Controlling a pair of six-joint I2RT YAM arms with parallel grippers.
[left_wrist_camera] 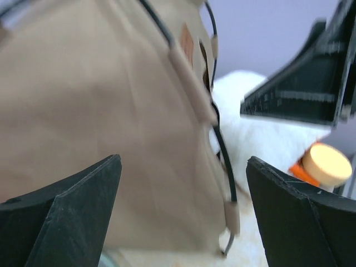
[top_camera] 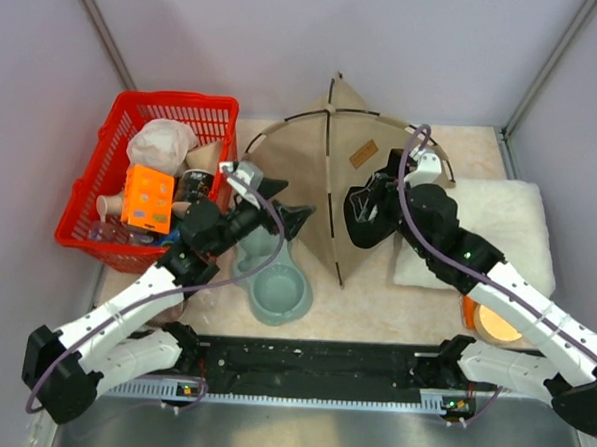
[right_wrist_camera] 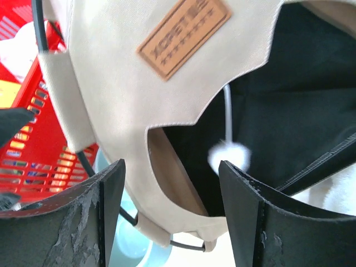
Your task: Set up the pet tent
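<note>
My left gripper is going to rise outward next, and then it will reach the seam of the front pole's upper sleeve [top_camera: 329, 175] [left_wrist_camera: 190, 83] beside the label side.
The pet tent [top_camera: 326, 175] stands at the middle of the table, tan fabric on thin dark poles, with a brown label [top_camera: 362, 153] on the side facing right. My left gripper [top_camera: 283, 205] is open just left of it. In the left wrist view its jaws [left_wrist_camera: 183, 217] stand wide with the tan wall [left_wrist_camera: 111, 111] and a pole end [left_wrist_camera: 225, 167] ahead, nothing between them. My right gripper [top_camera: 364, 215] is open at the doorway side. Its wrist view shows the label [right_wrist_camera: 183, 36], black lining [right_wrist_camera: 289, 100], white pompom [right_wrist_camera: 229, 157] and the doorway's lower hem in front of the open jaws [right_wrist_camera: 169, 217].
A red basket [top_camera: 102, 143] of toys stands at the left. A grey-green double bowl [top_camera: 275, 282] lies near the tent's front. A fluffy white cushion [top_camera: 504, 219] is at the right, with an orange and cream round object [top_camera: 489, 322] beside the right arm.
</note>
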